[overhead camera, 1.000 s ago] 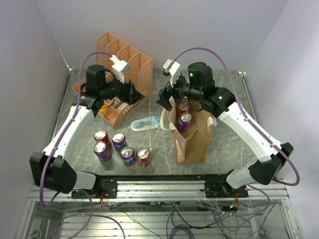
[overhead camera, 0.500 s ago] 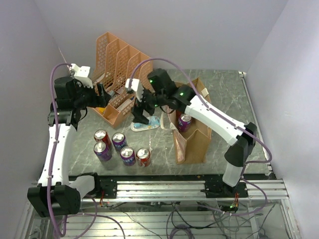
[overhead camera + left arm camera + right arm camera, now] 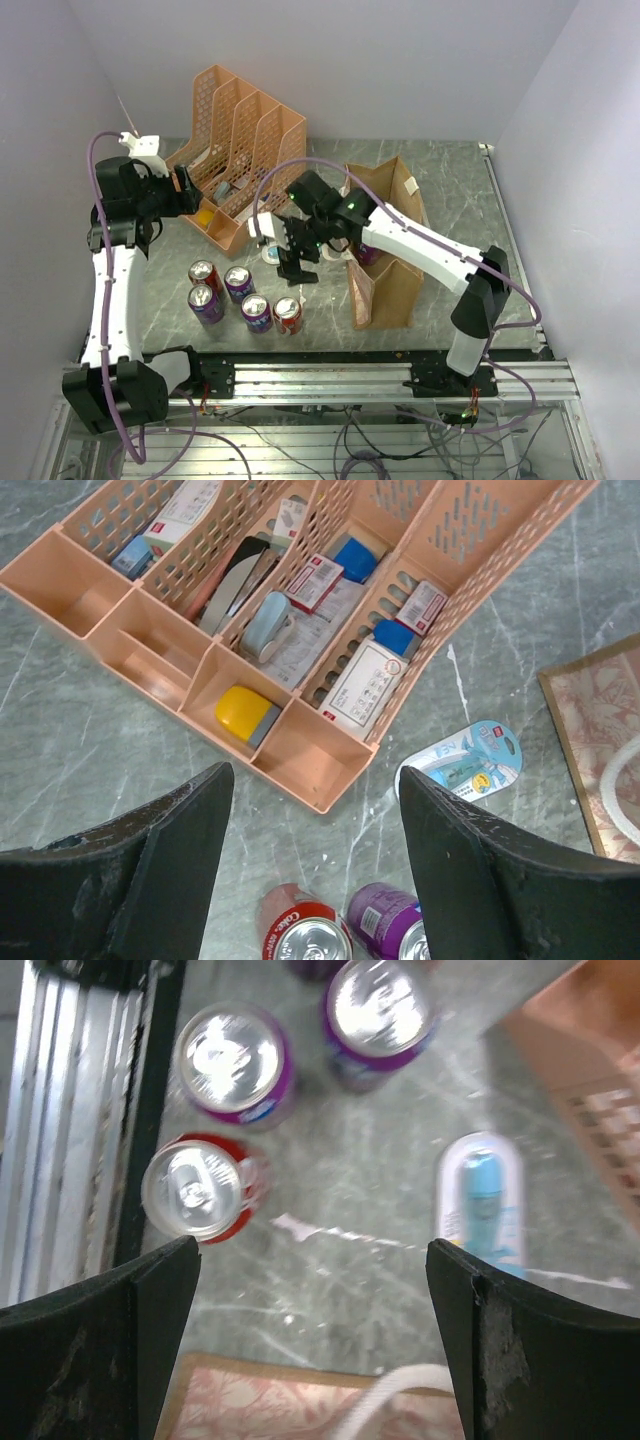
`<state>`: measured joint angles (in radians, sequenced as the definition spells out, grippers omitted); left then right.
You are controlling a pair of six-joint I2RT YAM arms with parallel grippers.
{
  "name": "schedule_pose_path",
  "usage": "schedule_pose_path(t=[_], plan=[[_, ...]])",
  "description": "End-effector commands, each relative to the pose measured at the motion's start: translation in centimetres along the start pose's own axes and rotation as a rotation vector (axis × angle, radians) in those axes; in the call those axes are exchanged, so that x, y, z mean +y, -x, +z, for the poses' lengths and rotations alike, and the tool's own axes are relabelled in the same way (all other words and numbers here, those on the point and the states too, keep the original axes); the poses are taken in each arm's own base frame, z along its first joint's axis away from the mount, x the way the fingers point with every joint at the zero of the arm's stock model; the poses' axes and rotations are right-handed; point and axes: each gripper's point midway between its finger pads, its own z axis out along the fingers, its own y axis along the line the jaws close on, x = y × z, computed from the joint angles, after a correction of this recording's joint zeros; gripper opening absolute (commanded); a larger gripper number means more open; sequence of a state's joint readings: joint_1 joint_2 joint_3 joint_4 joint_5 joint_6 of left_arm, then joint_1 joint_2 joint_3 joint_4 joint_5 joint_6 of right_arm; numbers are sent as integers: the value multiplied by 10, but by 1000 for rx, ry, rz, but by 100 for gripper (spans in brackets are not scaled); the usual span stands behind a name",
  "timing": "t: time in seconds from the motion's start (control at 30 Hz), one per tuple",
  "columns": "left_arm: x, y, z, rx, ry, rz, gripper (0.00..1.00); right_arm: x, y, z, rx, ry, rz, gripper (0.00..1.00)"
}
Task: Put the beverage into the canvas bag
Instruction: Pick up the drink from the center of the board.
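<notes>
The side of the red can nearest the bag is clear where it faces the bag. My right gripper will next move open, down and back toward the bar, around that can.
Several beverage cans stand on the table at the front left: a red can [image 3: 203,272], a purple can [image 3: 238,282], another purple can [image 3: 257,312] and a red can [image 3: 288,314] among them. The tan canvas bag [image 3: 388,285] stands open to their right; a purple can [image 3: 363,255] shows inside it, partly hidden by the arm. My right gripper [image 3: 297,262] is open and empty, above the table between the bag and the cans. Its wrist view shows a red can [image 3: 200,1190], two purple cans [image 3: 235,1065], and the bag's rim [image 3: 280,1405]. My left gripper [image 3: 185,190] is open and empty beside the organiser.
An orange mesh file organiser [image 3: 250,130] full of small stationery stands at the back left [image 3: 300,750]. A blue blister pack [image 3: 275,250] lies between it and the bag [image 3: 465,765] [image 3: 482,1200]. The aluminium rail [image 3: 60,1110] runs along the near edge.
My right gripper has swung from over the bag's mouth to the left and down, over the table beside the cans. My left arm has pulled back to the left of the organiser.
</notes>
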<state>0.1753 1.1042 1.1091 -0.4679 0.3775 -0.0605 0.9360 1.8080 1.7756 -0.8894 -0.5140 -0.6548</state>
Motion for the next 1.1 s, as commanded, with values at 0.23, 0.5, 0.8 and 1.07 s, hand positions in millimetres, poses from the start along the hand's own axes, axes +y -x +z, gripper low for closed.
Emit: schedule_pose_path(t=[0.23,0.5,0.8,1.07], plan=[[26,-5,0,-7,59,-53,76,69,-41,16,101,154,-102,97],[26,-8,3,2,43,-79,74,85,-56,39,134,165,-73,98],[25,-3,8,-9,26,-84,73,74,-66,66,169,152,-47,96],[25,-2,8,-14,25,-79,73,77,-64,82,142,183,-17,88]])
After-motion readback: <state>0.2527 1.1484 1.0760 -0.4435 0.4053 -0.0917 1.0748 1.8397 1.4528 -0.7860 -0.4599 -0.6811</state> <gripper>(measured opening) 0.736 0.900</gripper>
